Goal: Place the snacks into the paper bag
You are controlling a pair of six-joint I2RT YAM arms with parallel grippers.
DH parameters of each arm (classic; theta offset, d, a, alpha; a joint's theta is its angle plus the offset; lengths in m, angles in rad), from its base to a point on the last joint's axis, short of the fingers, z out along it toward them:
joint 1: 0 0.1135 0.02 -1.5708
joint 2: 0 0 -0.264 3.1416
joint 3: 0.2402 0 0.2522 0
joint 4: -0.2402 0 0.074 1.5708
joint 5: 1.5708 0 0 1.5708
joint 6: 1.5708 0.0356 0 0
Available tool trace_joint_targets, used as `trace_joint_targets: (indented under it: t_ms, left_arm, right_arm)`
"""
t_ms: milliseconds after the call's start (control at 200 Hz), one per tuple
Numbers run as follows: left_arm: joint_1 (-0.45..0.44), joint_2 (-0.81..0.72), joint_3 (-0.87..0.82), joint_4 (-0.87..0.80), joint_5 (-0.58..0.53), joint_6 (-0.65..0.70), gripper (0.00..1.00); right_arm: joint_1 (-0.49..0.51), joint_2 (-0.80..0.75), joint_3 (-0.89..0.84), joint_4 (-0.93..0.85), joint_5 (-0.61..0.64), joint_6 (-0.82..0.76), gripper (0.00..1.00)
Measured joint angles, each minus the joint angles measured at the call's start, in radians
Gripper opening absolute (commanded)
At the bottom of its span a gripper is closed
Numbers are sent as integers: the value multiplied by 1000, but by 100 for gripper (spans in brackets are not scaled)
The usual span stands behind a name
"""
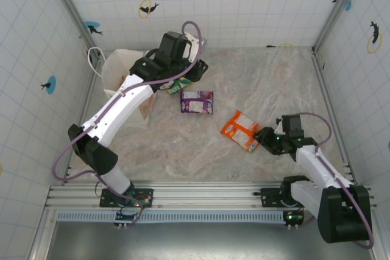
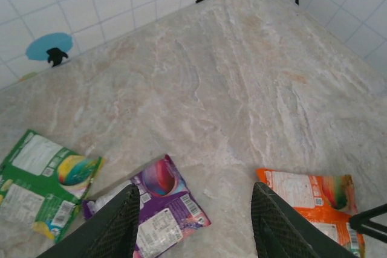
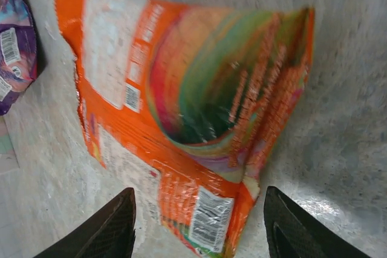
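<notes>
My right gripper moves down around the orange packet's barcode corner and closes next, since that corner is just below it, between the open fingers.
The white paper bag [image 1: 117, 68] stands at the back left, its cord handle [image 1: 94, 59] toward the wall. Just right of it, above the table, my left gripper [image 1: 194, 72] [image 2: 193, 225] is open and holds nothing. Below it lie a green-white packet [image 1: 178, 85] [image 2: 42, 179] and a purple packet [image 1: 197, 101] [image 2: 154, 203]. An orange packet [image 1: 241, 130] [image 2: 311, 197] [image 3: 181, 89] lies flat at centre right. My right gripper [image 1: 262, 139] [image 3: 196, 225] is open low at its near end, one finger on each side of the barcode corner.
Tiled walls with dolphin stickers [image 2: 51, 46] close in the marble table [image 1: 274, 83] on three sides. A metal rail [image 1: 201, 196] runs along the near edge. My left arm [image 1: 122, 105] crosses in front of the bag. The purple packet's edge [image 3: 15, 40] lies left of the orange one.
</notes>
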Motion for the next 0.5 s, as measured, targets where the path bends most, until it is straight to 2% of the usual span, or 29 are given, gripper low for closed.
trace_joint_targets:
  t_ms: [220,370,455,500]
  left_arm:
    - [-21,3,-21,32,47,-27,51]
    - [-21,3,-34,49,64,-42,51]
    - [-21,3,-35,59,73,-50,51]
    - [-21,3,-35,65,77,-52,51]
  right_arm:
    - [-5,17,-55,129,-21,33,58]
    - [-5,28,-107,255,-31,56,55]
    - [-5,49,-132,340,-42,71,51]
    - [-5,68,-138,375,-44,75,45]
